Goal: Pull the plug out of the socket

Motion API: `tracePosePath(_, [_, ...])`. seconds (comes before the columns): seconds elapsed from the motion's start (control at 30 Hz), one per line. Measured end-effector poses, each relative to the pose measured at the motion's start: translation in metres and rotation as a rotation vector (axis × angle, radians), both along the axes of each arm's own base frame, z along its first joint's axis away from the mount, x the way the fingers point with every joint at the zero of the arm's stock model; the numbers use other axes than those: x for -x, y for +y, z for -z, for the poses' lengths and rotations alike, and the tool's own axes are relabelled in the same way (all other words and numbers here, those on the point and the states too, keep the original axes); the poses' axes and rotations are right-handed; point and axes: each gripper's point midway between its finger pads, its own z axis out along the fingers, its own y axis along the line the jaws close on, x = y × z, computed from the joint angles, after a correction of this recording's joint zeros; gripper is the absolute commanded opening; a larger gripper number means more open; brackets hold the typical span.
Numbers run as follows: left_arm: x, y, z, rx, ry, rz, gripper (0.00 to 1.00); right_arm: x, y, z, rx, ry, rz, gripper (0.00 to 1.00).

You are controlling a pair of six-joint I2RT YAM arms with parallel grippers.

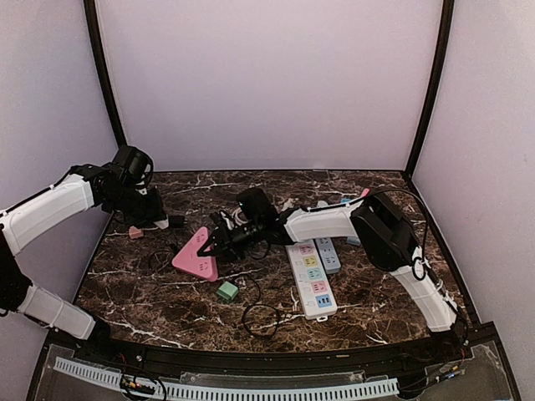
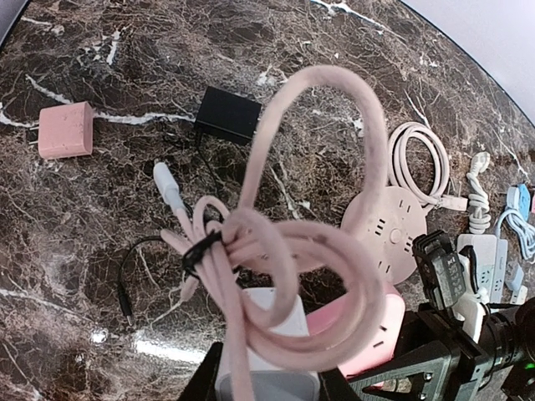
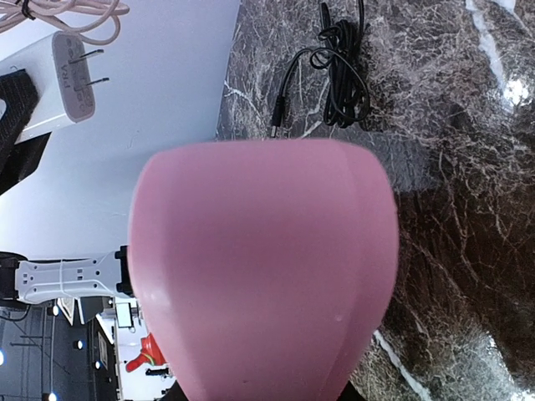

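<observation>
I will next lower the plug in my left gripper to the bare tabletop beside the pink socket and let go of it, because the plug's pins are clear of the socket.
My left gripper [image 2: 267,380] is shut on a white plug [image 2: 269,347] with a coiled pink cable [image 2: 301,251], and holds it above the table. The plug's two prongs show bare in the right wrist view [image 3: 71,79], clear of the socket. The pink triangular socket [image 1: 196,255] is held left of centre, up off the table. It fills the right wrist view [image 3: 263,267] and shows under the cable in the left wrist view [image 2: 372,330]. My right gripper [image 1: 220,240] is shut on the socket's right edge. The left gripper [image 1: 156,215] is up and left of the socket.
A white power strip with coloured outlets [image 1: 311,277] and a grey strip [image 1: 328,255] lie right of centre. A green cube [image 1: 226,291] and a black cable loop [image 1: 261,319] lie in front. A pink block [image 2: 65,129], black adapter [image 2: 227,115], round socket [image 2: 393,225] and thin black cable [image 3: 334,71] lie nearby.
</observation>
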Motion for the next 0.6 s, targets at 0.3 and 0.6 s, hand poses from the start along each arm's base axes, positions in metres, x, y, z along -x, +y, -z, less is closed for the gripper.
tracePosePath(0.3, [-0.0038, -0.0014, 0.0061, 0.005, 0.014, 0.005, 0.01, 0.0012, -0.0004, 0.0096, 0.017, 0.029, 0.002, 0.34])
tracePosePath(0.6, [-0.0051, -0.0003, 0.0075, 0.008, 0.011, 0.006, 0.01, -0.0025, -0.0021, 0.0093, 0.018, 0.034, 0.009, 0.42])
